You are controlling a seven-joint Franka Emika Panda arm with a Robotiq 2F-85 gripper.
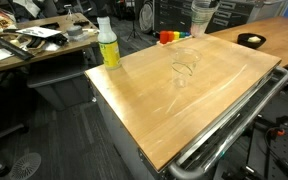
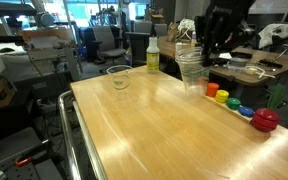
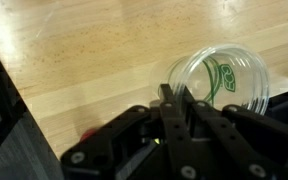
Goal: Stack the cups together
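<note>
My gripper moves across the table over the standing cup's opening next, then down, and releases the held cup, since the standing clear cup is well apart.
A clear cup stands alone on the wooden table; it also shows in an exterior view. My gripper is shut on the rim of a stack of nested clear cups and holds it upright over the far side of the table, well apart from the standing cup. In the wrist view my black fingers pinch the wall of this stack, which has a green print. The held stack also shows at the top of an exterior view, under the gripper.
A yellow-green bottle with a white cap stands at a table corner. Rainbow-coloured pieces and a red one lie along one table edge. A metal rail runs along one side of the table. Desks and chairs stand behind.
</note>
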